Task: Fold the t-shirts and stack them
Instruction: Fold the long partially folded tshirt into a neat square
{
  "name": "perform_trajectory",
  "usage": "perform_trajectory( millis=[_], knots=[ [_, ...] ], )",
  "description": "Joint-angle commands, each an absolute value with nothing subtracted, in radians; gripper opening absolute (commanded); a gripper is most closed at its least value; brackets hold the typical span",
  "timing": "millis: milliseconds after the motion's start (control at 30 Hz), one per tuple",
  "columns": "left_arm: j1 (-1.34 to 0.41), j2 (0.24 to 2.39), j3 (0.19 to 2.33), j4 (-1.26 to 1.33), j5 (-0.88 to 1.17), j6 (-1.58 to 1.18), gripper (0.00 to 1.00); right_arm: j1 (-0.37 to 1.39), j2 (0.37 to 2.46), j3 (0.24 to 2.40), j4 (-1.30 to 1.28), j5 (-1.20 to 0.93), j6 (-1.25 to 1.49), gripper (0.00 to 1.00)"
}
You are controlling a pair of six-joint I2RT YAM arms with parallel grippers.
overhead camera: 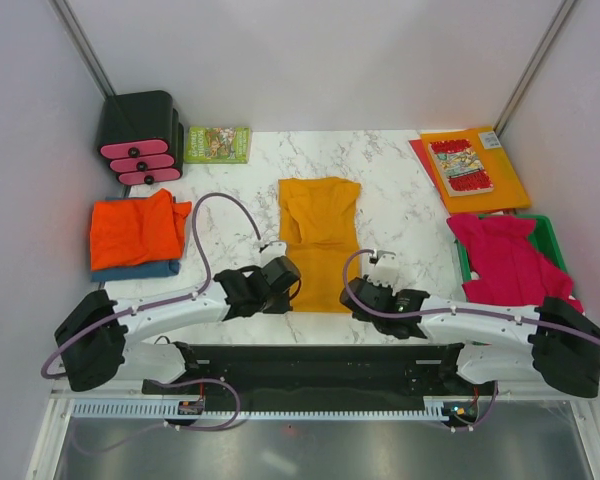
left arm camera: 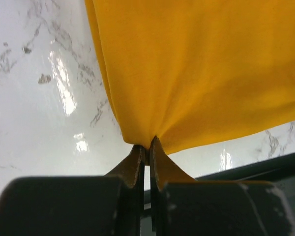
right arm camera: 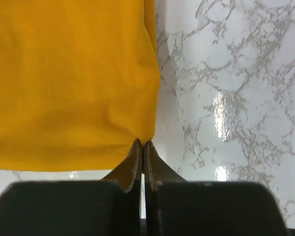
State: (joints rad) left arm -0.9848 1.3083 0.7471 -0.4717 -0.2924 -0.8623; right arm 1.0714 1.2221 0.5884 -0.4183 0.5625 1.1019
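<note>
My left gripper holds the mustard t-shirt's near corner and should next carry it up and outward onto the mustard t-shirt's far end (overhead camera: pixel 289 190) and let go there, because the t-shirt is still lying full length.
A mustard t-shirt (overhead camera: pixel 320 240) lies lengthwise in the middle of the marble table, folded into a narrow strip. My left gripper (overhead camera: pixel 292 290) is shut on its near left corner; the left wrist view shows the cloth (left arm camera: pixel 196 73) bunched into the closed tips (left arm camera: pixel 148 143). At the near right corner my right gripper (overhead camera: pixel 352 293) is shut on the hem (right arm camera: pixel 73 83), the tips (right arm camera: pixel 142 143) pinching the very corner. A folded red-orange t-shirt (overhead camera: pixel 135 230) rests on a blue one (overhead camera: pixel 140 270) at the left. Crimson-pink t-shirts (overhead camera: pixel 505 260) are heaped at the right.
A green bin (overhead camera: pixel 548 240) holds the pink heap. An orange folder (overhead camera: pixel 500 175) with a comic book (overhead camera: pixel 460 167) sits at the back right. A black organiser with pink drawers (overhead camera: pixel 140 140) and a green book (overhead camera: pixel 218 145) stand at the back left.
</note>
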Motion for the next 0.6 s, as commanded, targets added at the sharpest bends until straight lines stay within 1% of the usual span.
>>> perform_trajectory(
  millis=[0, 67, 200, 433, 567],
  knots=[
    [-1.031, 1.198, 0.703, -0.566, -0.350, -0.972, 0.02, 1.150, 1.161, 0.612, -0.570, 0.684, 1.215, 0.00],
    [-1.051, 1.142, 0.696, -0.589, -0.360, -0.992, 0.02, 1.205, 1.146, 0.632, -0.627, 0.734, 1.250, 0.00],
    [-1.060, 1.072, 0.732, -0.624, -0.403, -0.976, 0.02, 1.259, 1.121, 0.710, -0.680, 0.825, 1.249, 0.00],
    [-1.058, 1.037, 0.934, -0.681, -0.483, -0.884, 0.02, 1.264, 1.108, 0.882, -0.732, 0.939, 1.158, 0.00],
    [-1.058, 1.037, 1.003, -0.692, -0.520, -0.842, 0.02, 1.264, 1.127, 0.966, -0.752, 0.988, 1.103, 0.00]
  ],
)
